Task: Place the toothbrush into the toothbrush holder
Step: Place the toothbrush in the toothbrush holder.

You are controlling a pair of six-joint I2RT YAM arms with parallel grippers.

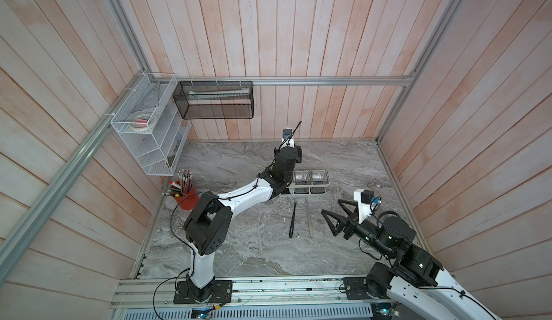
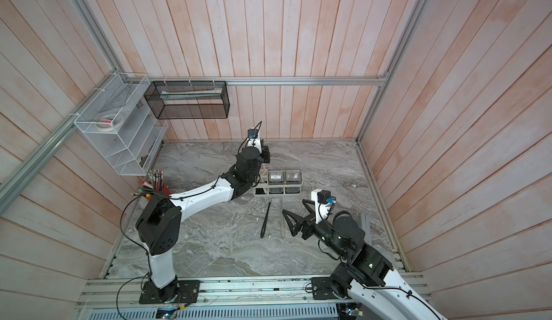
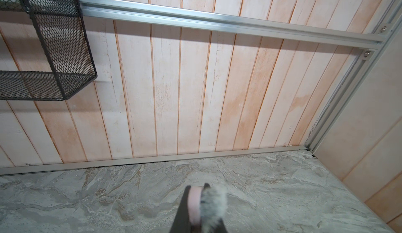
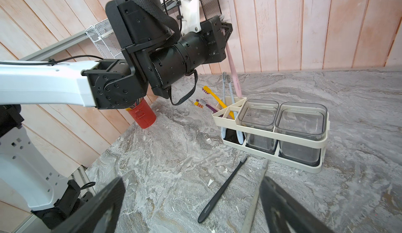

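The left gripper slides the handle down inside next, then releases the head end, as the pink handle's tip hangs just above the holder's divided section (image 2: 263, 177).
My left gripper (image 3: 196, 187) is shut on the head end of a pink toothbrush (image 4: 232, 68), whose grey bristles (image 3: 214, 199) stick out beside one jaw. The handle hangs down, its tip just above the divided section of the cream toothbrush holder (image 4: 313, 170). That section holds yellow (image 4: 214, 97), purple and light blue toothbrushes. In both top views the holder (image 1: 310, 193) (image 2: 277, 194) sits beside the left wrist. My right gripper (image 1: 330, 206) (image 4: 191, 181) stands open, high over the table, near a black toothbrush (image 4: 221, 190) (image 1: 292, 220) lying flat.
A pale grey toothbrush (image 4: 253, 199) lies next to the black one. A red cup of pens (image 1: 186, 199) stands at the left wall. A white wire basket (image 1: 143, 130) and a black mesh basket (image 1: 213, 100) hang on the walls.
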